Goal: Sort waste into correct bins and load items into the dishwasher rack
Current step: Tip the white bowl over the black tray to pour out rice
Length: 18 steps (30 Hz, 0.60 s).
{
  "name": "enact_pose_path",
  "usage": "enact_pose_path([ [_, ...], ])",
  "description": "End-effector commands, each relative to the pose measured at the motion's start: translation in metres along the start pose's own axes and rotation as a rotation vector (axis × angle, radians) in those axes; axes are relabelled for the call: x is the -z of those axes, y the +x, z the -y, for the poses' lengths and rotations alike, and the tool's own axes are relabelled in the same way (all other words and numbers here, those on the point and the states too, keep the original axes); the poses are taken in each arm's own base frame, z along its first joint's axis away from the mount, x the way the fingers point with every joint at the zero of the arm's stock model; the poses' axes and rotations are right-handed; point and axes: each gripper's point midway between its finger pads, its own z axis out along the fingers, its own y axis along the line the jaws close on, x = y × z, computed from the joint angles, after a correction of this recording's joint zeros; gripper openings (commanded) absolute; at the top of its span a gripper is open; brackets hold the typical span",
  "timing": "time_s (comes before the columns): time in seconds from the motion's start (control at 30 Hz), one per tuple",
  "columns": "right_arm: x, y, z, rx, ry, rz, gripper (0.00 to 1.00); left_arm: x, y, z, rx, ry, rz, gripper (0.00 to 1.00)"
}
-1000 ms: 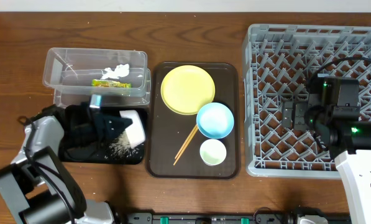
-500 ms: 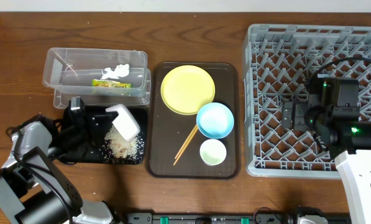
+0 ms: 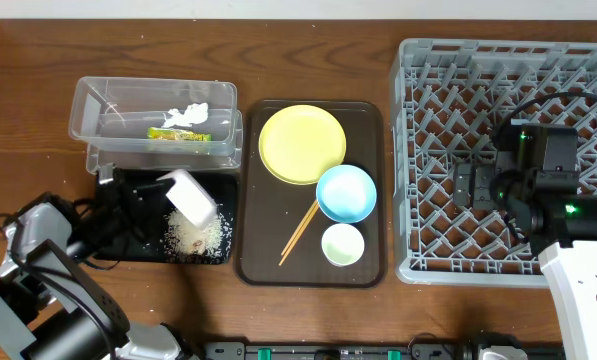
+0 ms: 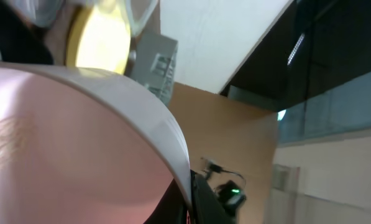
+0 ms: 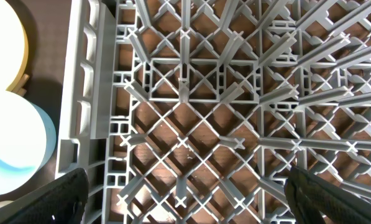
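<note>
Next I need to swing my left gripper to the bare space beside the chopsticks on the brown serving tray, turn the white bowl upright, lower it and release its rim.
My left gripper is shut on the rim of the white bowl, holding it tilted over the black tray, where loose rice grains lie. In the left wrist view the bowl fills the lower left of the frame, its rim pinched at my gripper. The clear tub holds the white tissue and the green-yellow wrapper. The yellow plate, blue bowl, green cup and chopsticks lie on the brown serving tray. My right gripper hangs open and empty over the grey rack.
The brown serving tray lies between the bins and the rack. The right wrist view shows the rack's lattice, its left wall, the blue bowl and my open gripper.
My left arm has drawn back to the left with the white bowl, which moved slightly left and tilted. The rice pile on the black tray is now uncovered. The right arm has not moved.
</note>
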Motion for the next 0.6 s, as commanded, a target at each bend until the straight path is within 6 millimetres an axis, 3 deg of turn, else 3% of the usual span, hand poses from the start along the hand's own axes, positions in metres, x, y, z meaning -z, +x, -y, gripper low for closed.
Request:
enact_pose_path([
  [0.0,0.0051,-0.0074,-0.0012,0.001,-0.002,0.022,0.99,0.0027,-0.0087,0.0014,-0.265,0.014,0.019,0.06],
  [0.1,0.0051,-0.0073,-0.0012,0.000,-0.002,0.021,0.99,0.0024,-0.0078,0.0013,-0.469,0.011,0.019,0.06],
  [0.27,0.0051,-0.0072,-0.0012,0.001,-0.002,0.021,0.99,0.0026,-0.0076,0.0026,-0.507,0.018,0.022,0.06],
  [0.47,0.0051,-0.0072,-0.0011,0.001,-0.002,0.021,0.99,0.0025,-0.0072,0.0002,-0.067,0.008,0.015,0.06],
  [0.57,0.0051,-0.0072,-0.0011,0.001,-0.002,0.021,0.99,0.0026,-0.0081,0.0036,-0.018,0.028,0.017,0.06],
])
